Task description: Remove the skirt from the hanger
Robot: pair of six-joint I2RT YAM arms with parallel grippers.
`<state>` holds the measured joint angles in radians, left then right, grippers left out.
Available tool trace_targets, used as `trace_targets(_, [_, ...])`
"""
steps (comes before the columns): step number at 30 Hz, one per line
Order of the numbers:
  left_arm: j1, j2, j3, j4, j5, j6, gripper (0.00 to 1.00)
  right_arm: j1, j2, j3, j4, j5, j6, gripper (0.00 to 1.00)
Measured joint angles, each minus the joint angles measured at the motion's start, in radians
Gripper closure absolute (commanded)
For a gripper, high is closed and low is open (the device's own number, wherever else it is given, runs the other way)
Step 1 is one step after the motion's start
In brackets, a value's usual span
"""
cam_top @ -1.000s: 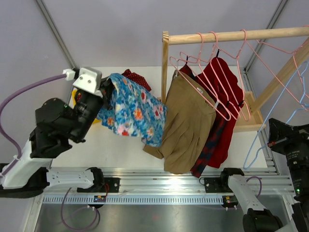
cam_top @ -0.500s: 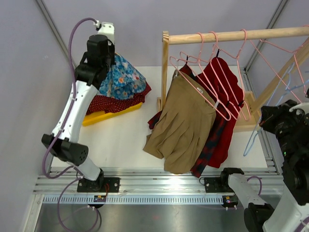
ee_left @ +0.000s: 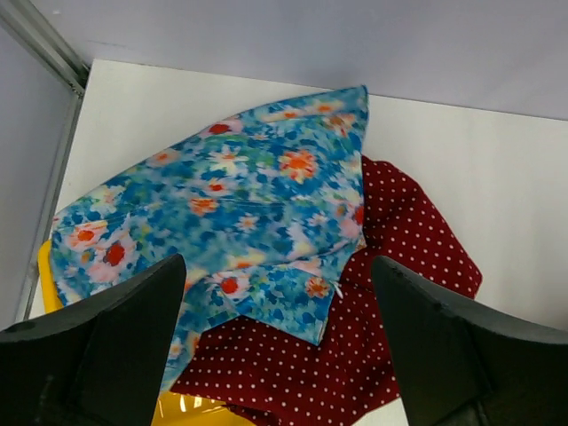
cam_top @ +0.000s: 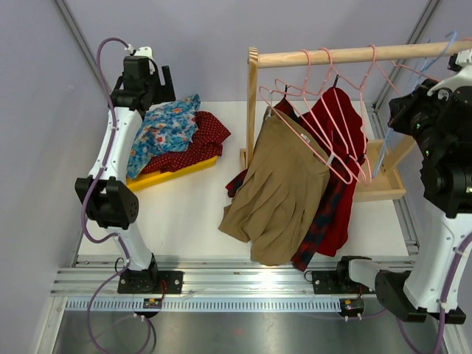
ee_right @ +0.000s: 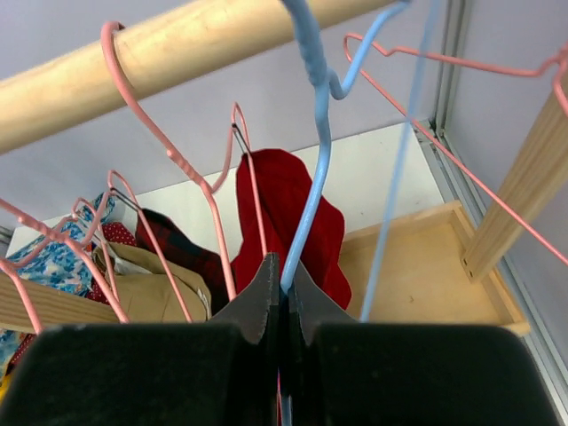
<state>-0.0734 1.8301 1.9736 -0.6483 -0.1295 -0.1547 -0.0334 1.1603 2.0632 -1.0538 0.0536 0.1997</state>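
I will next move the blue hanger outward with my right gripper, then down. Its hook should go over the wooden bar.
The blue floral skirt (cam_top: 164, 127) (ee_left: 231, 204) lies loose at the back left, draped over a red dotted garment (cam_top: 200, 141) (ee_left: 399, 293) on a yellow tray (cam_top: 173, 175). My left gripper (cam_top: 153, 80) (ee_left: 277, 266) hovers above it, open, with nothing between its fingers. My right gripper (cam_top: 414, 110) (ee_right: 282, 266) is raised at the right end of the wooden rail (cam_top: 354, 53) (ee_right: 177, 44), shut on the wire of a bare blue hanger (cam_top: 383, 151) (ee_right: 315, 151), whose hook is up by the rail.
Several pink hangers (cam_top: 317, 96) hang on the rail, carrying a tan skirt (cam_top: 284, 184), a plaid garment (cam_top: 324, 214) and a red one (cam_top: 343, 125). The rack's post (cam_top: 252, 103) and wooden base (cam_top: 383, 188) stand at centre and right.
The left gripper carried the floral skirt back to the tray, opened and let it drop onto the red dotted garment. The right arm moved the blue hanger across to the rail.
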Motion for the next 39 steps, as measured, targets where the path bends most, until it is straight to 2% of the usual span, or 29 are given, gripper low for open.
trace_targets(3, [-0.001,0.000,-0.002,0.005,0.023,-0.005,0.01,0.000,0.064,0.054,0.013,-0.018,-0.008,1.00])
trace_targets(10, [0.016,-0.002,-0.009,0.014,0.045,-0.007,0.01,0.000,0.147,0.073,0.042,-0.021,-0.021,1.00])
trace_targets(15, [0.017,-0.002,-0.021,0.013,0.048,-0.006,0.01,-0.018,0.148,-0.027,0.135,-0.054,-0.022,1.00])
trace_targets(23, [0.016,-0.010,-0.021,0.014,0.051,-0.003,0.01,-0.115,0.127,-0.235,0.233,-0.172,0.022,1.00])
trace_targets(30, [0.016,-0.011,-0.021,0.014,0.056,-0.003,0.01,-0.131,0.074,-0.292,0.271,-0.162,0.026,0.98])
trace_targets(31, [0.016,-0.011,-0.021,0.014,0.057,-0.003,0.01,-0.131,0.063,-0.297,0.268,-0.151,0.026,0.85])
trace_targets(32, [0.016,-0.011,-0.021,0.014,0.059,-0.003,0.01,-0.132,0.053,-0.299,0.261,-0.134,0.031,0.48])
trace_targets(33, [0.016,-0.011,-0.021,0.014,0.061,-0.003,0.01,-0.132,0.042,-0.299,0.253,-0.111,0.038,0.29])
trace_targets(35, [0.016,-0.011,-0.021,0.014,0.066,-0.003,0.01,-0.133,0.016,-0.299,0.236,-0.043,0.042,0.07])
trace_targets(37, [0.016,-0.012,-0.021,0.014,0.071,-0.003,0.01,-0.133,-0.009,-0.296,0.218,0.016,0.039,0.04])
trace_targets(39, [0.016,-0.013,-0.021,0.014,0.076,-0.003,0.01,-0.133,-0.034,-0.283,0.199,0.065,0.041,0.04])
